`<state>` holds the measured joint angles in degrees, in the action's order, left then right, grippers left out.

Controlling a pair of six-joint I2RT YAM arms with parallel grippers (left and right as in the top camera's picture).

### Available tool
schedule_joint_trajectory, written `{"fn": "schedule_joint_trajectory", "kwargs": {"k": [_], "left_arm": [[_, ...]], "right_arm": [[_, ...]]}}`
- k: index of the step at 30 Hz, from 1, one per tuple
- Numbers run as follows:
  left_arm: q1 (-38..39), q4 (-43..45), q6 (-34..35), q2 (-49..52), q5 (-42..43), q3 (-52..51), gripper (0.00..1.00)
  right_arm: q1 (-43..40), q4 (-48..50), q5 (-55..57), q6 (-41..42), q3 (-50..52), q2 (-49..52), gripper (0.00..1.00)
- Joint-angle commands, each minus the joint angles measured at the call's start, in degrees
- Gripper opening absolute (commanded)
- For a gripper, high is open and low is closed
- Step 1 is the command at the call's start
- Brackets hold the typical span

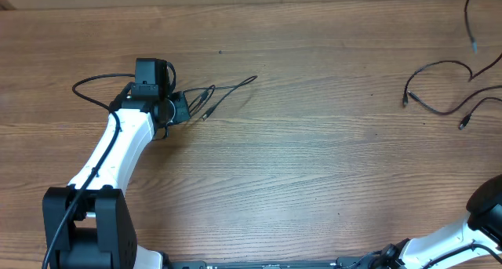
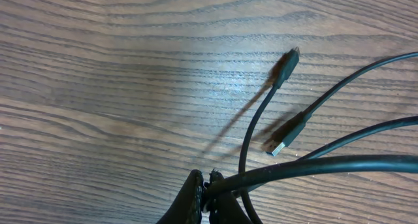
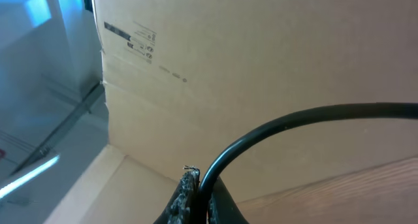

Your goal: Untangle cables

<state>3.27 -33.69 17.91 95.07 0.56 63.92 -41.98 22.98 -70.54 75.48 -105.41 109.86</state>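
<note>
My right gripper moves down and tilts toward the wooden tabletop below it next, then releases the black cable, which still arcs above the wood.
Thin black cables (image 1: 216, 92) fan out rightward from my left gripper (image 1: 179, 108) at the table's left. In the left wrist view the left gripper (image 2: 208, 188) is shut on one black cable (image 2: 326, 164) that runs off to the right. A black plug (image 2: 286, 66) and a silver-tipped plug (image 2: 282, 144) lie just beyond it on the wood. More loose cables (image 1: 439, 85) lie at the far right. My right gripper (image 3: 199, 185) is shut on a black cable (image 3: 274, 125) that arcs up and right; it is outside the overhead view.
A cardboard box (image 3: 261, 54) fills the background of the right wrist view. The right arm's base (image 1: 486, 214) sits at the bottom right corner. Another thin cord (image 1: 471, 26) hangs at the top right. A black cable loop (image 1: 78, 89) lies left of the left arm.
</note>
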Motion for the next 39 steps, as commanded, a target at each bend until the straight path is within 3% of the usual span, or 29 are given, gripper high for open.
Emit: {"fn": "schedule_joint_trajectory", "kwargs": {"k": [1, 7, 17, 23, 24, 26, 27, 28, 32, 39], "left_arm": [[-0.5, 0.1, 0.6, 0.5, -0.9, 0.5, 0.04], [-0.5, 0.1, 0.6, 0.5, -0.5, 0.5, 0.04], [-0.5, -0.1, 0.6, 0.5, -0.5, 0.5, 0.04], [-0.5, -0.1, 0.5, 0.5, 0.5, 0.5, 0.04], [-0.5, -0.2, 0.5, 0.5, 0.6, 0.5, 0.04], [-0.5, -0.2, 0.5, 0.5, 1.0, 0.5, 0.04], [-0.5, -0.2, 0.6, 0.5, 1.2, 0.5, 0.04], [-0.5, -0.1, 0.5, 0.5, 1.4, 0.5, 0.04], [-0.5, -0.2, 0.6, 0.5, 1.4, 0.5, 0.04], [-0.5, -0.2, 0.5, 0.5, 2.3, 0.5, 0.04]], "right_arm": [[0.7, 0.2, 0.9, -6.3, -1.2, -1.4, 0.04], [1.1, -1.4, 1.4, -16.0, -1.1, -1.4, 0.04], [1.1, -28.6, 17.4, -40.7, -1.1, -1.4, 0.04], [1.1, -36.4, 29.2, -50.5, -1.1, -1.4, 0.04], [1.1, -37.1, 30.9, -51.3, -1.1, -1.4, 0.15], [1.1, -39.4, 35.4, -52.0, -1.1, -1.4, 0.67], [1.1, -40.4, 37.6, -52.0, -1.1, -1.4, 0.87], [1.1, -41.3, 39.3, -52.0, -1.1, -1.4, 1.0], [1.1, -44.3, 44.0, -52.0, -1.1, -1.4, 1.0], [1.1, -45.0, 41.1, -52.0, -1.1, -1.4, 1.0]]}}
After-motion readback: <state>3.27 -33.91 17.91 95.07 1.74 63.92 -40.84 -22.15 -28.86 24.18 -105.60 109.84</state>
